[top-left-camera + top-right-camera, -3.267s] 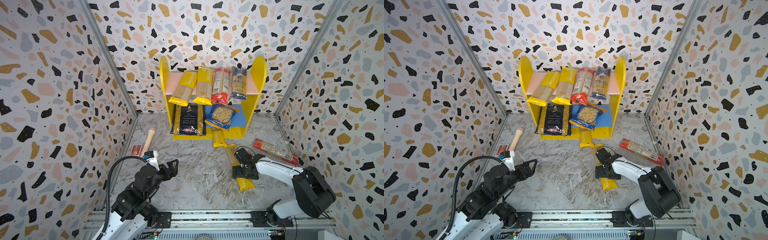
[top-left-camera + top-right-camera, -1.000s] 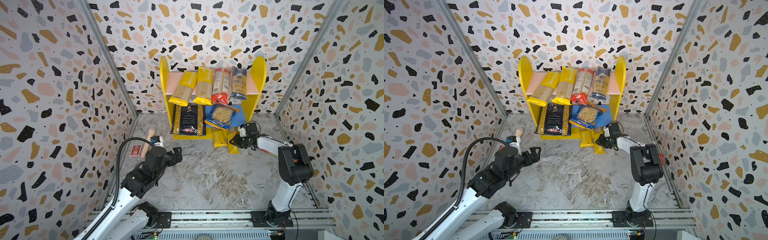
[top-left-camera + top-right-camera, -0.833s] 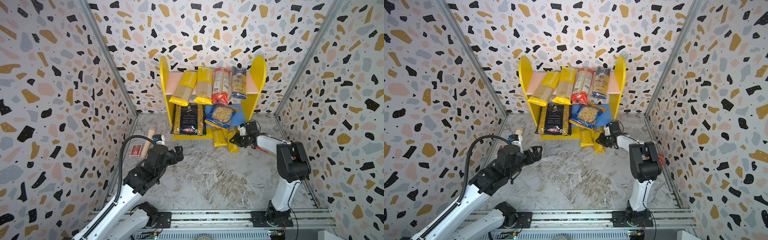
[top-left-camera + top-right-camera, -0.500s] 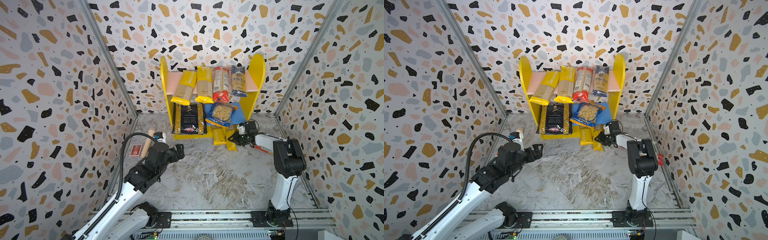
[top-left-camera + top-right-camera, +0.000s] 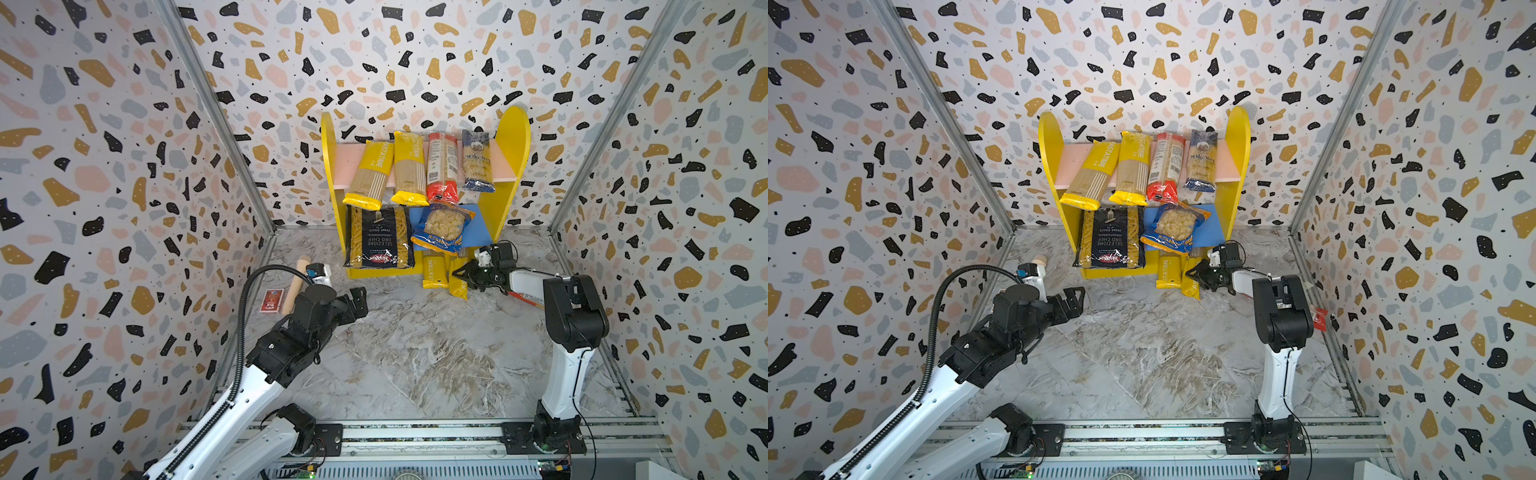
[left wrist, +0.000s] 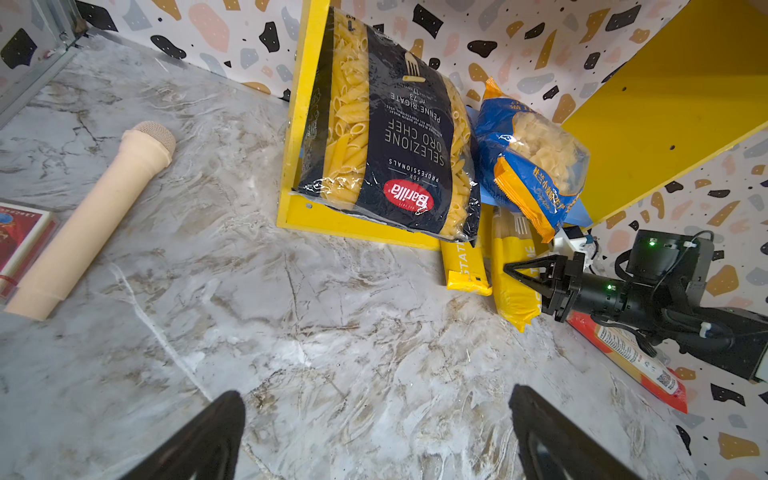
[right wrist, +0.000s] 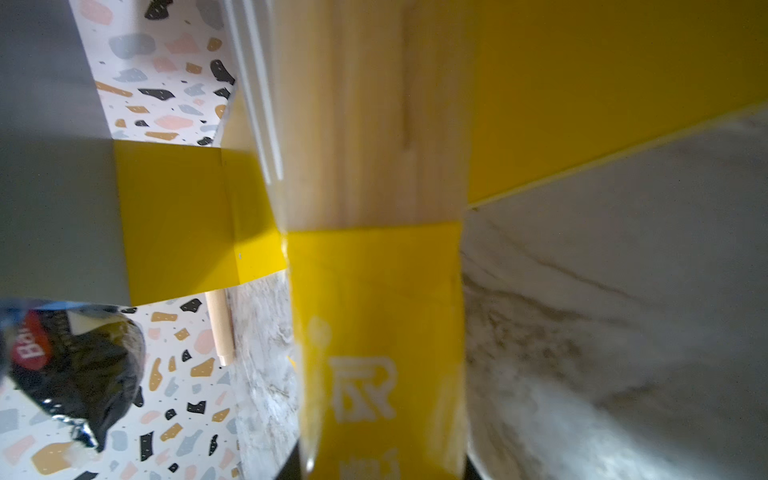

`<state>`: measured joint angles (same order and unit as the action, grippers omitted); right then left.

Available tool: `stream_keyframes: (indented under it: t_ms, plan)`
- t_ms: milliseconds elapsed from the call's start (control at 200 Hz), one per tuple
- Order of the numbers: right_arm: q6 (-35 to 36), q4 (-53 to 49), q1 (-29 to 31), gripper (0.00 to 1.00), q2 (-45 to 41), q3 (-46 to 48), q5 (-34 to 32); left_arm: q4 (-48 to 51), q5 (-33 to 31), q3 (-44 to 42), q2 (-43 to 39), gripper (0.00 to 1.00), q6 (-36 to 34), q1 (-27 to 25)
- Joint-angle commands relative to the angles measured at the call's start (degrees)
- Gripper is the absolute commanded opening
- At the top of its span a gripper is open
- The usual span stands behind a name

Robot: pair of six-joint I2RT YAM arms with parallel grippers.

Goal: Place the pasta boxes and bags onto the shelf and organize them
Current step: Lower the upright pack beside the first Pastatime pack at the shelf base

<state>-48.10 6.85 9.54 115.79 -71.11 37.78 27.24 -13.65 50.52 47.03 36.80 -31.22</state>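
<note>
The near end of the yellow pack in my right gripper sticks out farther. Next I should push that pack outward under the blue board, close beside the leaning yellow pack, and release it.
The shelf stands at the back wall. On its pink board lie two yellow packs, a red one and a dark-blue one. The black Barilla bag and the blue-orange bag rest on the blue board. One yellow pack leans at the shelf's foot. Beside it my right gripper is shut on another yellow pack. My left gripper hangs open over bare floor.
A red spaghetti pack lies on the floor under my right arm. The beige microphone and a small red card box lie by the left wall. Patterned walls close in three sides.
My left arm has reached further forward toward the shelf, still open. My right gripper has stayed closed on the yellow pack and pushed it further in at the shelf's foot, and the shelf has shifted slightly.
</note>
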Motion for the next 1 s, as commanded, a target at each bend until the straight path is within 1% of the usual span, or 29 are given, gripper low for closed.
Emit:
stream_keyframes:
  t_ms: [0,110,225,295,370,516,721,996]
  plan:
    - [-2.7,18.3,-0.8,0.00,-3.6,-1.2,2.7,-0.3,-0.6,2.1,-1.3,1.00,-0.6,0.3]
    - [-5.8,23.5,-0.7,0.00,-3.5,0.5,3.3,0.0,-0.6,2.1,-1.6,0.99,-0.5,0.3]
    - [-7.3,25.4,-0.6,0.00,-3.2,0.8,2.9,0.2,-0.4,2.3,-1.8,1.00,-0.4,0.3]
    - [-10.5,30.8,-0.8,0.00,-2.9,2.3,3.2,0.3,-0.5,2.4,-2.0,1.00,-0.4,0.3]
    - [-13.1,33.9,-0.8,0.00,-2.0,2.5,3.9,0.5,-0.5,2.4,-2.2,1.00,-0.3,0.3]
    - [-15.2,36.8,-0.4,0.00,-0.5,2.5,3.8,0.7,-0.6,2.4,-2.5,1.00,-0.2,0.3]
    - [-24.4,48.2,-0.3,0.00,3.9,3.2,5.0,1.1,-0.5,2.6,-2.8,0.99,-0.1,0.3]
    - [-23.8,47.0,0.4,0.00,5.9,0.4,3.7,1.3,-0.7,2.5,-3.1,1.00,-0.1,0.3]
